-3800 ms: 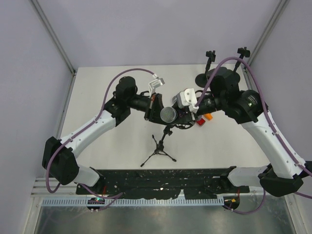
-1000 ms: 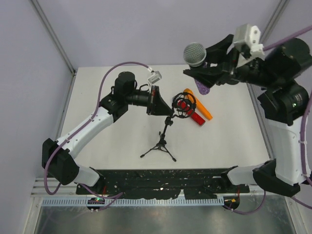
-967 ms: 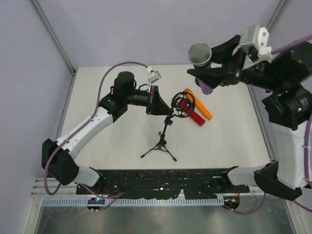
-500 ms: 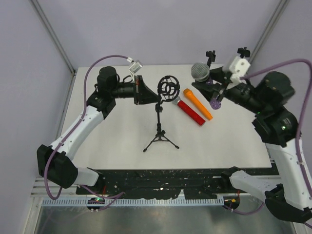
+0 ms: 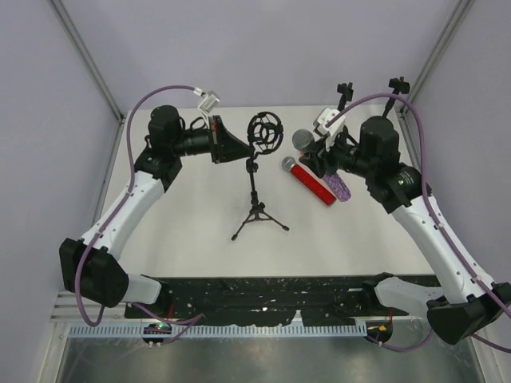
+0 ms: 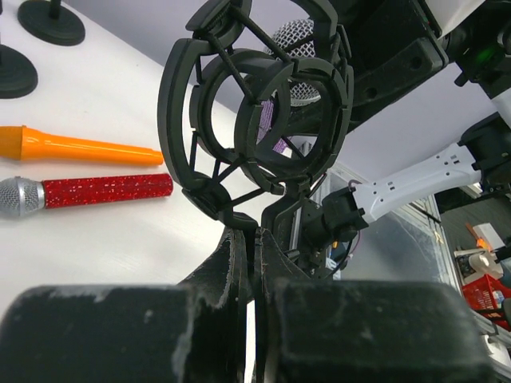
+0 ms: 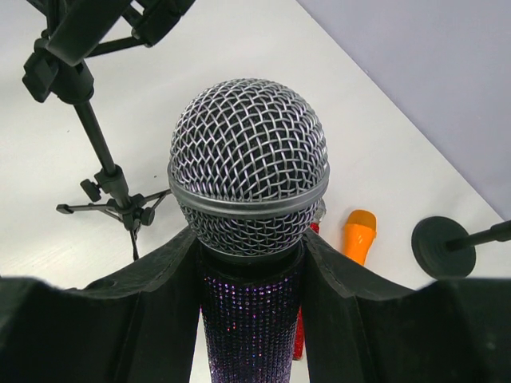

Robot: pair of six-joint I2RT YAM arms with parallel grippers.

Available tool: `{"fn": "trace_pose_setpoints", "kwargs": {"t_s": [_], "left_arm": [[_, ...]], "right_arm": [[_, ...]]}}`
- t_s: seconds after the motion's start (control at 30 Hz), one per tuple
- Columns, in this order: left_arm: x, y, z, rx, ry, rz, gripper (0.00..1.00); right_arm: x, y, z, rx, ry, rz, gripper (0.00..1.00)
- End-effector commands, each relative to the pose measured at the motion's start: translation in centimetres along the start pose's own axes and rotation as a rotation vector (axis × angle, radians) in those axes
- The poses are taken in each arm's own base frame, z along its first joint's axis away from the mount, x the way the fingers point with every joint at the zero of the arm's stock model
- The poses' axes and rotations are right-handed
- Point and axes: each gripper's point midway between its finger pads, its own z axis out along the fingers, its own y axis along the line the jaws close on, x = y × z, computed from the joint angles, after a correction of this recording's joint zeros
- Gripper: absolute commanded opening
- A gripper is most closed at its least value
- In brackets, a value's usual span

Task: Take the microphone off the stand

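Observation:
The left gripper moves down and left in the top view with the stand toward the table next and opens, since the shock mount (image 6: 172, 136) is empty.
The purple glitter microphone (image 7: 249, 159) with a silver mesh head (image 5: 302, 140) is clamped in my right gripper (image 7: 249, 247), which is shut on its body. It hangs well above the table to the right of the stand, fully apart from it. My right gripper (image 5: 321, 159) covers only the upper part of the body in the top view. The black tripod stand (image 5: 255, 187) stands mid-table, and its ring-shaped shock mount (image 6: 172, 136) is empty. My left gripper (image 5: 239, 150) is shut on the stand just below the mount, with the fingertips (image 6: 239, 247) pressed together there.
A red glitter microphone (image 5: 313, 183) and an orange one (image 6: 80, 148) lie on the table beneath and beside the right gripper. Two small black stands with round bases (image 5: 345, 92) (image 5: 397, 86) are at the back right edge.
My right arm has come down some way, still well above the table, bringing the microphone with it. My left gripper has shifted left and back, taking the top of the stand along.

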Motion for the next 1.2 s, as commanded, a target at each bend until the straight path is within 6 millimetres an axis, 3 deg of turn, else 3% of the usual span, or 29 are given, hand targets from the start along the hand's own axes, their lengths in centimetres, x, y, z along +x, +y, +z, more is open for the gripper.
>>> {"fn": "trace_pose_setpoints", "kwargs": {"t_s": [0.0, 0.3, 0.6, 0.83, 0.97, 1.03, 1.17], "left_arm": [[-3.4, -2.0, -1.1, -0.026, -0.075, 0.140, 0.00], [-3.5, -1.2, -2.4, -0.152, -0.080, 0.250, 0.00], [-1.9, 0.9, -3.0, -0.230, -0.068, 0.291, 0.00], [-1.4, 3.0, -3.6, -0.270, -0.061, 0.266, 0.00], [-1.2, 3.3, -3.6, -0.267, -0.057, 0.247, 0.18], [-1.1, 3.3, -3.5, -0.258, -0.054, 0.234, 0.33], [-1.1, 3.4, -3.4, -0.250, -0.050, 0.220, 0.46]], "right_arm": [[-0.8, -0.7, 0.3, 0.040, -0.068, -0.009, 0.05], [5.4, 0.0, 4.9, -0.029, 0.057, 0.096, 0.05], [8.4, 0.4, 8.1, -0.088, 0.170, 0.193, 0.05], [12.2, 0.6, 10.1, -0.089, 0.274, 0.220, 0.05], [13.7, 1.1, 11.1, -0.109, 0.311, 0.235, 0.06], [14.1, 1.4, 11.6, -0.117, 0.319, 0.233, 0.06], [15.4, 1.7, 12.5, -0.127, 0.356, 0.230, 0.10]]}}
